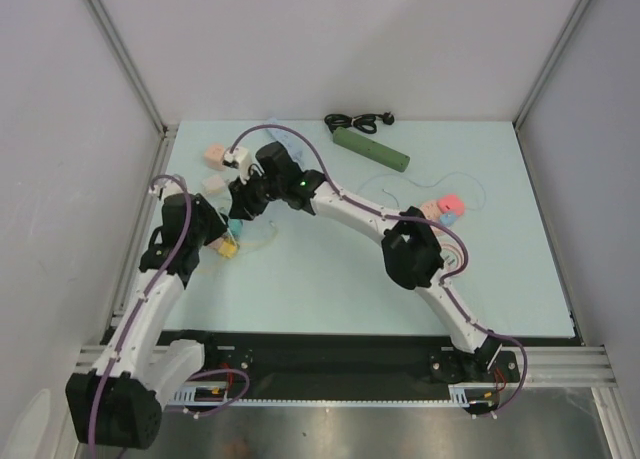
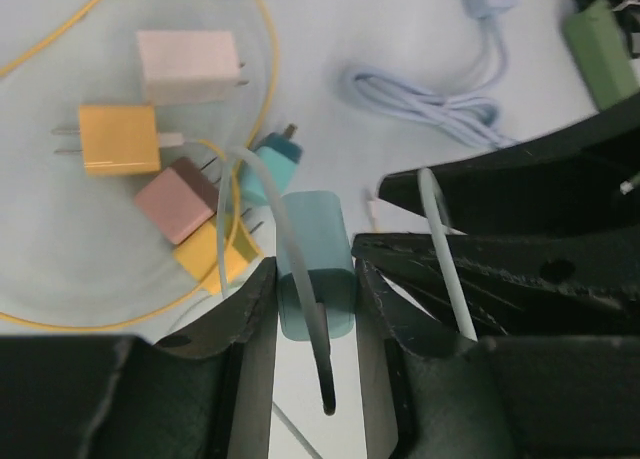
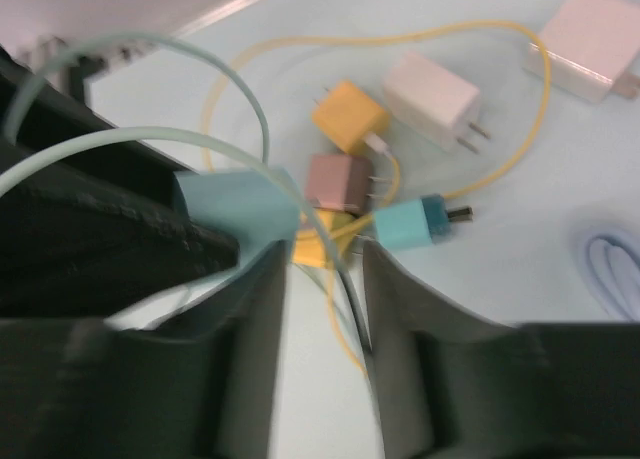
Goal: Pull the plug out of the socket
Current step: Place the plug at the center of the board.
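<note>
My left gripper moves down toward the gap (image 2: 207, 137) beside the pinkish-white charger and releases the light blue adapter block (image 2: 315, 241) there next, as the block still hangs above the tabletop.
In the left wrist view my left gripper (image 2: 315, 269) is shut on a light blue adapter block, the socket (image 2: 315, 241), with a pale cable running across its face. The same block (image 3: 240, 204) sits just past my right gripper's left finger. My right gripper (image 3: 325, 254) stands open, with only thin pale and yellow cable strands running through the gap. The teal plug (image 3: 410, 224), its metal tip bare, lies loose on the table beyond the right finger and apart from the socket; it also shows as the teal plug (image 2: 270, 164). From above, both grippers meet at the table's left (image 1: 235, 224).
Yellow (image 2: 118, 137), pinkish-white (image 2: 187, 64) and brown-pink (image 2: 175, 199) chargers lie with a yellow cable just beyond the socket. A coiled pale cable (image 2: 430, 99) lies to the right. A green power strip (image 1: 371, 149) and a black cord (image 1: 355, 122) sit at the back, pink adapters (image 1: 445, 207) to the right.
</note>
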{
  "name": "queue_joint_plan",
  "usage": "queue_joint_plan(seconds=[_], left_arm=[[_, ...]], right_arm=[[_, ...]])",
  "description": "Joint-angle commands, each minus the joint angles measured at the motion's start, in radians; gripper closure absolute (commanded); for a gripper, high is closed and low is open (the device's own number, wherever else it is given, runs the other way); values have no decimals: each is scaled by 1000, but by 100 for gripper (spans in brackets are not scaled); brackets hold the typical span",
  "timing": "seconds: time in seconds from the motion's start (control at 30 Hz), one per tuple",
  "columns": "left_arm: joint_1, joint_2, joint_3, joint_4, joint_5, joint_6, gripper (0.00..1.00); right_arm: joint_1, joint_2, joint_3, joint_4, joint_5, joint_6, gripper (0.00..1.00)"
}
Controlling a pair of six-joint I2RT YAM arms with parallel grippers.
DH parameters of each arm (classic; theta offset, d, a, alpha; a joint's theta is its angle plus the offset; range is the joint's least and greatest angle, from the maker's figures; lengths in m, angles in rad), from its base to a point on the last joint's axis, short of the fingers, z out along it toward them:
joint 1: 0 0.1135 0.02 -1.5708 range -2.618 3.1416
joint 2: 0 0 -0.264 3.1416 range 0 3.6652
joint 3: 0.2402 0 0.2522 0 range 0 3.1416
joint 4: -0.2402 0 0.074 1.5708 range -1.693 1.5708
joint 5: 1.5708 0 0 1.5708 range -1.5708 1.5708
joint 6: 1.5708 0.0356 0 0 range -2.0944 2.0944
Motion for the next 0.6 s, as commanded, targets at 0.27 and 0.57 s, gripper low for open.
queue_joint_plan(seconds=[0.27, 0.57], left_arm=[[177, 304, -24, 268, 84, -77, 100], [213, 501, 76, 252, 87, -46, 100]], right_arm=[[-174, -142, -67, -152, -81, -202, 12], [-275, -445, -350, -376, -259, -397, 4]])
